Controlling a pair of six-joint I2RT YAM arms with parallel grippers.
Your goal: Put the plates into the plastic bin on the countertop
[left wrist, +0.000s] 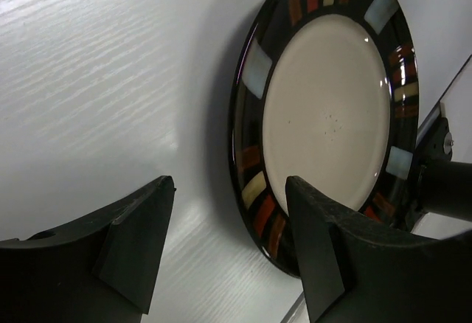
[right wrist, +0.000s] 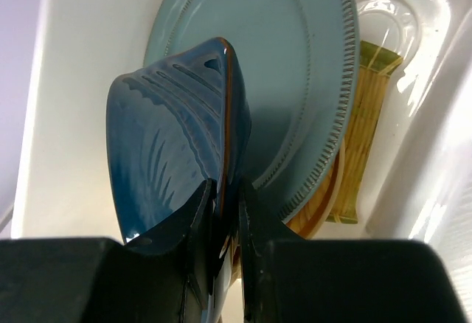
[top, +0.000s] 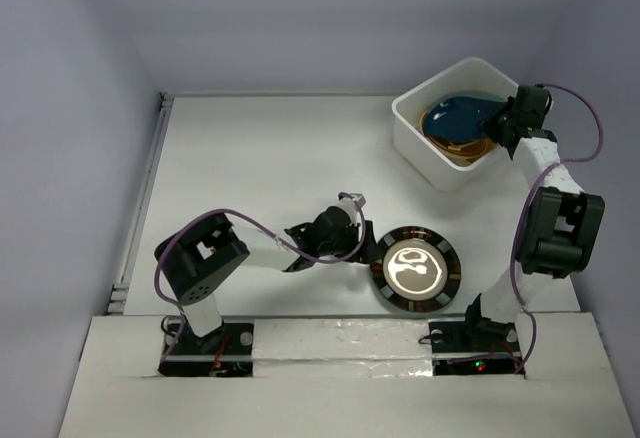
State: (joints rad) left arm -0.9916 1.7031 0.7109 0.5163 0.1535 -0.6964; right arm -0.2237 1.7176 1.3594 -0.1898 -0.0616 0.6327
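Note:
My left gripper eases to the right in the top view onto the plate's black rim [top: 379,269] [left wrist: 249,186] next, as it lies just that way and runs between its open fingers.
The black-rimmed, white-centred round plate [top: 418,269] lies flat on the white countertop [top: 260,158], also in the left wrist view [left wrist: 324,116]. My left gripper [top: 365,248] [left wrist: 228,212] is open, one finger over the plate's near rim, the other over bare countertop. The white plastic bin [top: 420,138] stands at the back right. My right gripper [top: 492,128] [right wrist: 227,190] is shut on the edge of the dark-blue leaf-shaped plate [right wrist: 166,146], holding it inside the bin over the grey-blue round plate [right wrist: 287,65]. Orange and green-yellow ribbed [right wrist: 369,109] plates lie beneath.
A metal rail [top: 145,188] runs along the countertop's left edge. The bin's right wall is close to the right gripper. The right arm's base [top: 480,328] stands just right of the black-rimmed plate.

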